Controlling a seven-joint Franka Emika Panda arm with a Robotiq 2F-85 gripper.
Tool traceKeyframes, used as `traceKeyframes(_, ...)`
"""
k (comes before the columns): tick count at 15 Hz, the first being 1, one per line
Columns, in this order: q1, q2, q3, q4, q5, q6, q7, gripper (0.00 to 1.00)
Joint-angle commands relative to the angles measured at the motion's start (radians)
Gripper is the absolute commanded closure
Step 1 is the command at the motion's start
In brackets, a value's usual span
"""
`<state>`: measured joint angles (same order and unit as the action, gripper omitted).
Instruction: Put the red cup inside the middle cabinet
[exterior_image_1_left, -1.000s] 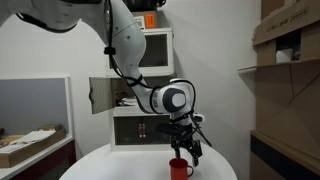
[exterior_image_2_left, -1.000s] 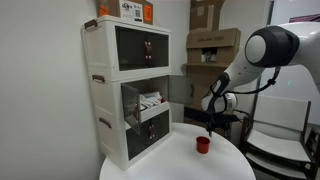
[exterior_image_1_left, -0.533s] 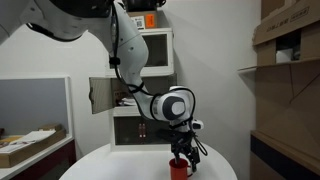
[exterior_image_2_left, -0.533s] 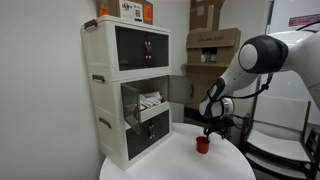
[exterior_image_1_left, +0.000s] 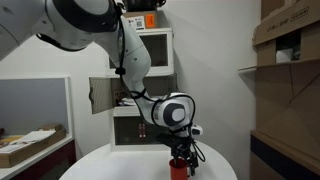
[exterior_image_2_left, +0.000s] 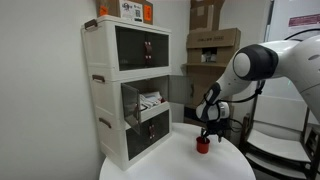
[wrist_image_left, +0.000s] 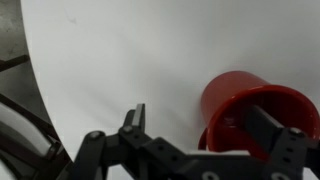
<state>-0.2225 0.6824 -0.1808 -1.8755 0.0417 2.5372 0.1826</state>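
Next, my gripper lowers a little more and then closes on the cup's side (wrist_image_left: 211, 122) between its fingers, because one finger is inside the red cup (wrist_image_left: 232, 95) and the other outside.
The red cup (exterior_image_1_left: 178, 168) stands upright on the round white table (exterior_image_1_left: 120, 165), also seen in an exterior view (exterior_image_2_left: 203, 147). My gripper (exterior_image_1_left: 181, 155) is right above it and low over the table (exterior_image_2_left: 206, 136). In the wrist view the gripper (wrist_image_left: 200, 115) is open and straddles the cup's wall: one finger is inside the red cup (wrist_image_left: 232, 95), the other outside it. The middle cabinet (exterior_image_2_left: 145, 100) of the white stack has its door (exterior_image_2_left: 180, 88) swung open, and some items lie inside. It also shows behind the arm (exterior_image_1_left: 128, 95).
The cabinet stack (exterior_image_2_left: 105, 90) stands at the table's back edge, with a brown cardboard box (exterior_image_2_left: 132, 10) on top. Cardboard boxes (exterior_image_1_left: 285, 30) sit on shelves to the side. A desk with papers (exterior_image_1_left: 30, 140) is beyond the table.
My gripper has come down over the red cup, and one finger now reaches inside it. The cup has not moved.
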Motion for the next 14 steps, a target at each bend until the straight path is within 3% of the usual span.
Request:
traceKeyframes(1, 0.009, 0.051, -0.006, 0.047, 0.023, 0.017, 0.023, 0.0)
traceKeyframes(4, 0.013, 0.069, -0.009, 0.063, 0.02, 0.016, 0.03, 0.33)
traceKeyframes(8, 0.014, 0.082, -0.004, 0.079, 0.019, 0.016, 0.023, 0.65)
traceKeyframes(12, 0.015, 0.072, 0.002, 0.071, 0.015, 0.03, 0.005, 0.95)
traceKeyframes(14, 0.023, 0.049, 0.001, 0.05, 0.005, 0.054, -0.007, 1.0)
